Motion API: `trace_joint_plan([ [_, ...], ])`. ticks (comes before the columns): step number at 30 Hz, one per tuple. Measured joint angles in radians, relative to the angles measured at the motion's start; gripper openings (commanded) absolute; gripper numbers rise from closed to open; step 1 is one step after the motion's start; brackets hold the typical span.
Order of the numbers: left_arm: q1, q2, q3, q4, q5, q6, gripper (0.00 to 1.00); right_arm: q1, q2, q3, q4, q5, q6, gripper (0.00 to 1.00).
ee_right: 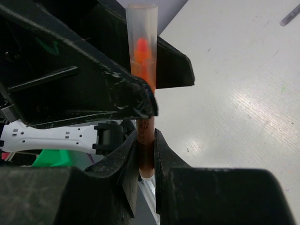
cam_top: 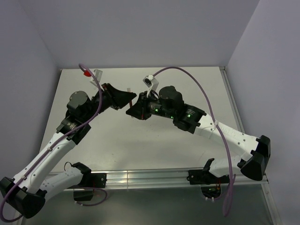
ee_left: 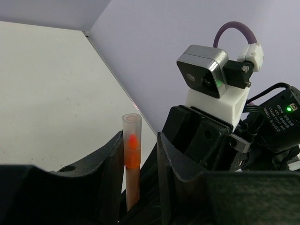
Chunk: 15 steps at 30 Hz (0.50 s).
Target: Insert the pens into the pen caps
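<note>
The white table is below my right gripper, reaching out on both sides of it in the top view. My right gripper will lower to it next, tilt the upright pen to lie flat, then release the pen.
A red-orange pen point(ee_right: 146, 145) stands upright between the fingers of my right gripper point(ee_right: 146, 136), which is shut on its lower shaft. A pale translucent pen cap point(ee_right: 142, 37) sits over the pen's orange tip. In the left wrist view the same cap point(ee_left: 132, 140) rests against one finger of my left gripper point(ee_left: 140, 140). Its jaws are open, with a clear gap on the cap's other side. From above, both grippers meet nose to nose at mid-table, left point(cam_top: 123, 98) and right point(cam_top: 134, 110), with a bit of red pen point(cam_top: 130, 101) between them.
A thin grey piece point(ee_right: 289, 15), pen or cap I cannot tell, lies on the white table point(ee_right: 243, 93) beyond the grippers. A small red thing point(cam_top: 86, 73) shows near the table's back left corner. Purple cables point(cam_top: 201, 89) arch over both arms. Walls enclose the table.
</note>
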Motion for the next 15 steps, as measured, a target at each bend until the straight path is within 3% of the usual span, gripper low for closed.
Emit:
trace_joint_plan([
  [4,-0.001,0.008,0.011,-0.005,0.019,0.000,0.29,0.011,-0.016,-0.010,0.001,-0.003,-0.006,0.00],
  [11,0.008,0.008,0.013,-0.007,0.048,0.001,0.29,0.020,-0.044,-0.041,0.001,-0.003,-0.019,0.00],
  [13,0.014,0.008,0.013,-0.007,0.056,0.000,0.26,0.022,-0.044,-0.043,-0.001,-0.003,-0.021,0.00],
  [15,0.020,0.008,0.013,-0.008,0.064,0.000,0.15,0.023,-0.044,-0.043,0.000,-0.003,-0.021,0.00],
])
